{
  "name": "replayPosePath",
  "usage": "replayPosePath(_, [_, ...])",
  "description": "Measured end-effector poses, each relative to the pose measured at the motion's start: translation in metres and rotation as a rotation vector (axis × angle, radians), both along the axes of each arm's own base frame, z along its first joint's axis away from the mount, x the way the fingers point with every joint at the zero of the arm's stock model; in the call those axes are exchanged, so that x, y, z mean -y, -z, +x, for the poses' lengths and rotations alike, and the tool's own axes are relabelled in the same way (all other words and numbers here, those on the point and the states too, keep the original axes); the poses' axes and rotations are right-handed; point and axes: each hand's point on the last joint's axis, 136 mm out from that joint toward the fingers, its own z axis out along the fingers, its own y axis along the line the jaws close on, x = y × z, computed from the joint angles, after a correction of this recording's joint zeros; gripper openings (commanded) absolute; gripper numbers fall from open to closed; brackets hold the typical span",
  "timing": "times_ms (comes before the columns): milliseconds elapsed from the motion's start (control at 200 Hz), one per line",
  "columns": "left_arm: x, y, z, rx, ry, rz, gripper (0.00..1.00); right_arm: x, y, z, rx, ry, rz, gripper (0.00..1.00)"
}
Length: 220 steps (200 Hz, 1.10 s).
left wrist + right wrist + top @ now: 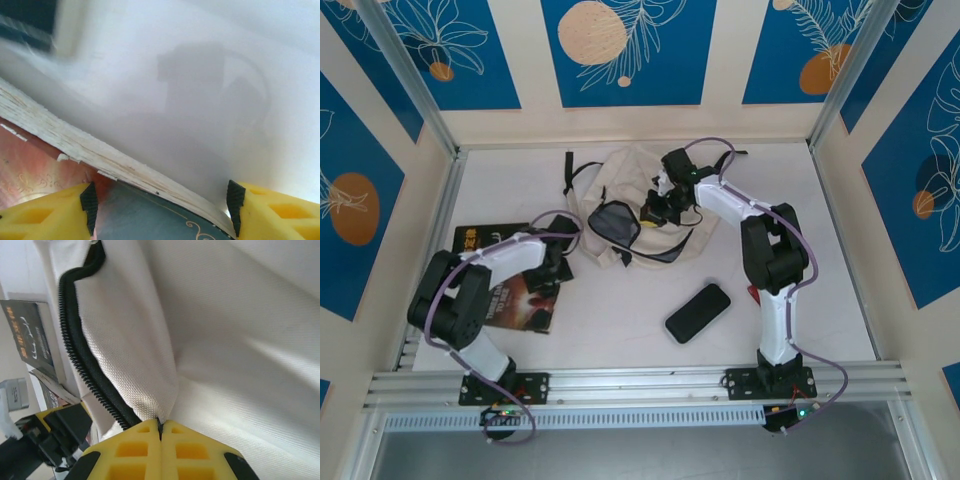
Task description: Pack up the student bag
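Observation:
The right gripper draws the fold of fabric away from the book [512,282] next and releases the fold, since the book lies close beside the bag.
The cream student bag [642,178] lies at the back middle of the table, its dark mouth [613,222] gaping toward the left. My right gripper [665,206] is shut on a fold of the bag's fabric [150,355] beside the black zipper [80,355], holding the mouth up. A dark-covered book [512,282] lies flat at the left. My left gripper [558,262] is at the book's right edge. In the left wrist view its jaws [162,205] stand open with the book's page edge [100,155] and cover between the yellow fingers [45,212].
A black flat case [698,312] lies in front of the bag, near the right arm. Cream walls with blue panels and metal frame posts enclose the table [620,320]. Bare table stretches between the book and the case.

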Motion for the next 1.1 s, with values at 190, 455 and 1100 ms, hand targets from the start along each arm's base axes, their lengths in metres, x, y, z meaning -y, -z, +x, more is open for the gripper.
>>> replayPosePath(190, [0.079, -0.008, 0.012, 0.037, 0.135, -0.149, 0.66, 0.039, 0.013, 0.0, -0.038, 0.094, -0.043, 0.0])
replayPosePath(455, [0.11, -0.026, 0.016, 0.046, 0.195, -0.282, 0.85, 0.069, -0.007, 0.007, 0.034, 0.137, -0.102, 0.49])
replayPosePath(1100, [-0.06, -0.05, -0.054, 0.11, -0.225, -0.238, 0.8, -0.125, -0.019, -0.064, 0.292, -0.45, -0.166, 0.56])
